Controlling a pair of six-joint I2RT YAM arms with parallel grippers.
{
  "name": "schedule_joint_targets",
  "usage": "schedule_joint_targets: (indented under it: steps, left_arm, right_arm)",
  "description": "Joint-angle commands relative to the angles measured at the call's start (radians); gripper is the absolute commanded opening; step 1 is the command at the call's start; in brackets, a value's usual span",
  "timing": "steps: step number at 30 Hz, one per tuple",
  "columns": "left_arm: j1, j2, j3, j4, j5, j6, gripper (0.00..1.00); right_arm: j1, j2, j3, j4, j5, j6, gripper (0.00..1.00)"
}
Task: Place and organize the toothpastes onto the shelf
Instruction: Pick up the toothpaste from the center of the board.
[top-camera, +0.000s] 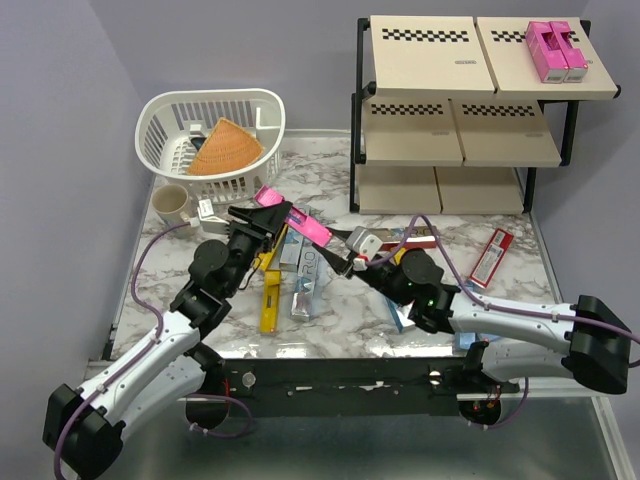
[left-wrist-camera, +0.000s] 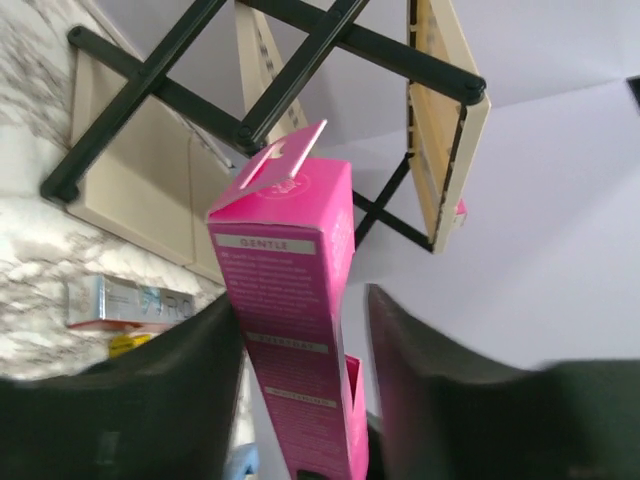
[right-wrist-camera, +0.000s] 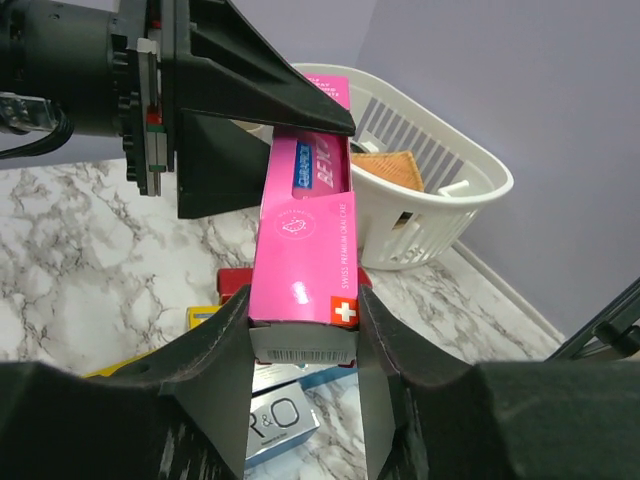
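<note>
The robot's right gripper should next swing outward onto the free spot on the top shelf beside the matching pink toothpastes, which is to its right in the top view, and let go of the carton there.
A pink toothpaste carton (top-camera: 303, 224) hangs above the table between both arms. My right gripper (right-wrist-camera: 303, 340) is shut on its barcode end, both pads pressed against the sides of the carton (right-wrist-camera: 305, 250). At the carton's other end is my left gripper (left-wrist-camera: 300, 380), open: one finger lies against the carton (left-wrist-camera: 290, 300) and a gap shows beside the other. Two pink toothpastes (top-camera: 558, 50) lie on the top tier of the shelf (top-camera: 460, 150). Several more toothpastes lie on the table, among them yellow (top-camera: 270, 300), silver (top-camera: 308, 280) and red (top-camera: 492, 256).
A white basket (top-camera: 160, 125) holding an orange ridged thing stands at the back left, with a beige cup (top-camera: 172, 203) in front of it. The shelf fills the back right, and its two lower tiers carry nothing. Loose cartons lie under both grippers.
</note>
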Motion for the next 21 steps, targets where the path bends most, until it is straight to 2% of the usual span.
schedule_joint_targets:
  steps: [1, 4, 7, 14, 16, 21]
  left_arm:
    - [-0.006, -0.067, 0.034, -0.047, -0.083, 0.105, 0.77]
    - [-0.006, -0.117, 0.058, -0.109, -0.134, 0.214, 0.92]
    - [-0.006, -0.172, 0.074, -0.163, -0.166, 0.332, 0.98]
    - [-0.006, -0.309, 0.13, -0.334, -0.249, 0.7, 0.99]
    - [-0.006, -0.347, 0.146, -0.383, -0.26, 0.831, 0.99]
    - [-0.006, -0.428, 0.173, -0.506, -0.241, 0.998, 0.99]
  right_arm:
    - [0.006, -0.04, 0.074, -0.109, 0.073, 0.065, 0.27]
    - [0.004, -0.063, 0.121, -0.204, 0.114, 0.074, 0.21]
    - [0.004, -0.08, 0.193, -0.318, 0.161, 0.067, 0.2]
    - [-0.017, -0.097, 0.425, -0.576, 0.33, 0.019, 0.2]
    - [-0.046, -0.102, 0.483, -0.663, 0.353, 0.019, 0.2]
    - [-0.159, -0.068, 0.716, -0.844, 0.379, 0.036, 0.2]
